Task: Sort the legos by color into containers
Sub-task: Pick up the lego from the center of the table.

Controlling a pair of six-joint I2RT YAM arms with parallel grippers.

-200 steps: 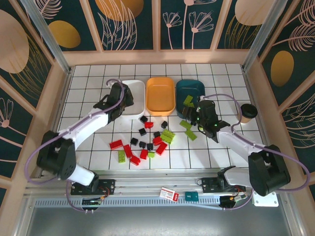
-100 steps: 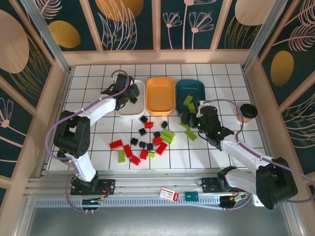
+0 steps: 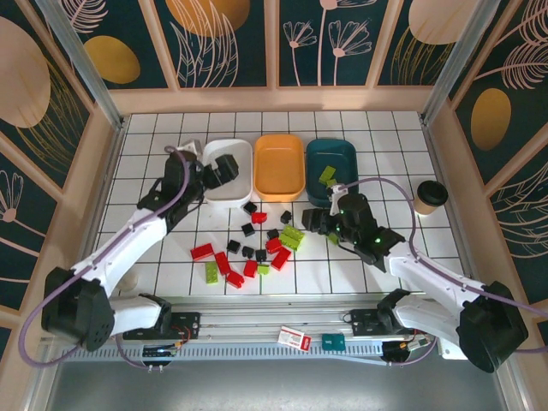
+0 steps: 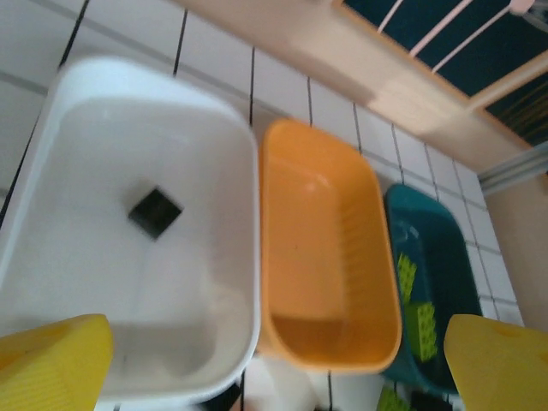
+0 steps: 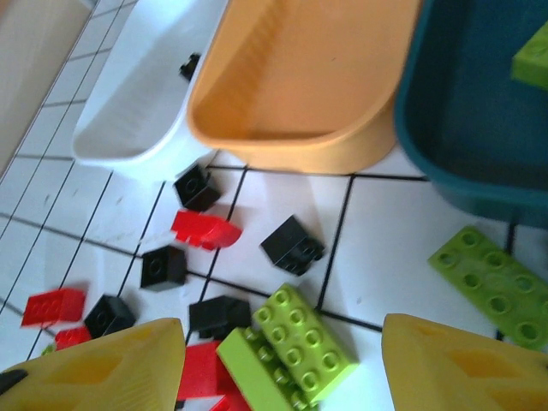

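Observation:
The right gripper swings over next and lowers its open fingers around the black lego, which lies below it toward the orange tray, where bare tile leaves room.
Red, lime-green and black legos lie scattered on the tiles in front of three trays. The white tray holds one black cube. Nothing lies in the orange tray. Two green bricks sit in the teal tray. My left gripper hovers open over the white tray, nothing between its yellow fingers. My right gripper hovers open at the pile's right side, just to the right of two green bricks without touching them.
A round black-lidded paper cup stands right of the teal tray. A flat green plate lies in front of that tray. A black cube and a red brick lie just ahead of the right fingers. Wooden walls fence the tiled table.
My right gripper has moved left from the teal tray's front to the green bricks in the pile. My left arm has swung its elbow out while its gripper stayed over the white tray.

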